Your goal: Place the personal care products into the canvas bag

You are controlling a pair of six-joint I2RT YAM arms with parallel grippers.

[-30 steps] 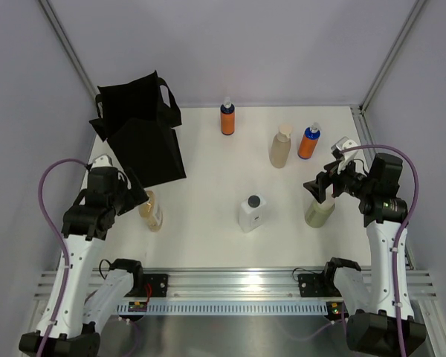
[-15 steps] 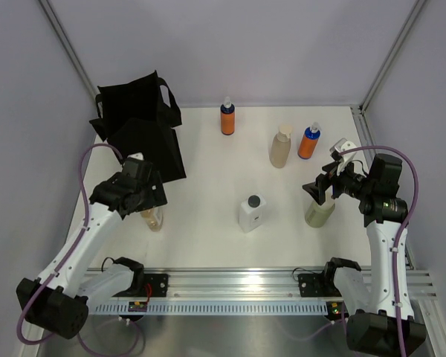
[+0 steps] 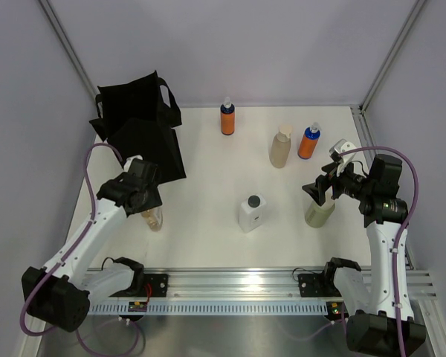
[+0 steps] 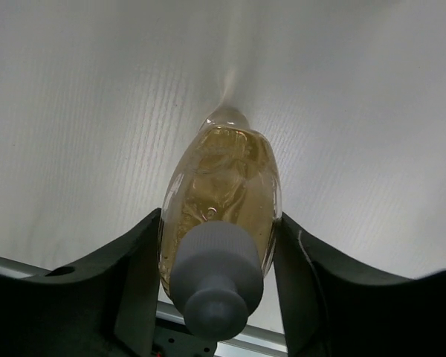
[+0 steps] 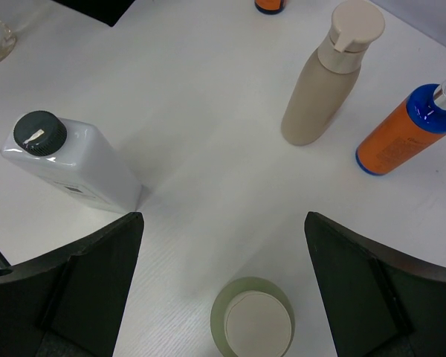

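Observation:
The bag has its opening [image 3: 136, 111] behind its tall near side, so the robot's left gripper should next lift the amber bottle, move outward over the opening, lower the bottle and release it.
An amber translucent bottle [image 3: 154, 218] [image 4: 220, 186] stands at the front left, and my left gripper [image 3: 144, 202] [image 4: 217, 249] is shut on its body just below the grey cap. The black canvas bag [image 3: 141, 137] sits behind it at the back left. My right gripper [image 3: 317, 190] [image 5: 223, 220] hangs open above the olive-green bottle with a cream cap [image 3: 320, 213] [image 5: 253, 326], not touching it. A white bottle with a grey cap [image 3: 251, 213] [image 5: 74, 163] stands mid-table. The beige pump [image 3: 280, 146] [image 5: 323, 82] and two orange bottles [image 3: 227, 117] [image 3: 308, 141] stand further back.
A metal rail [image 3: 230, 286] runs along the near table edge by the arm bases. Grey walls and frame posts [image 3: 386, 59] close in the back and both sides. The bag's loop handles [image 3: 169, 100] stick up at its top.
My left arm swung in over the amber bottle and its jaws closed on it. The right arm and the other bottles have stayed where they were.

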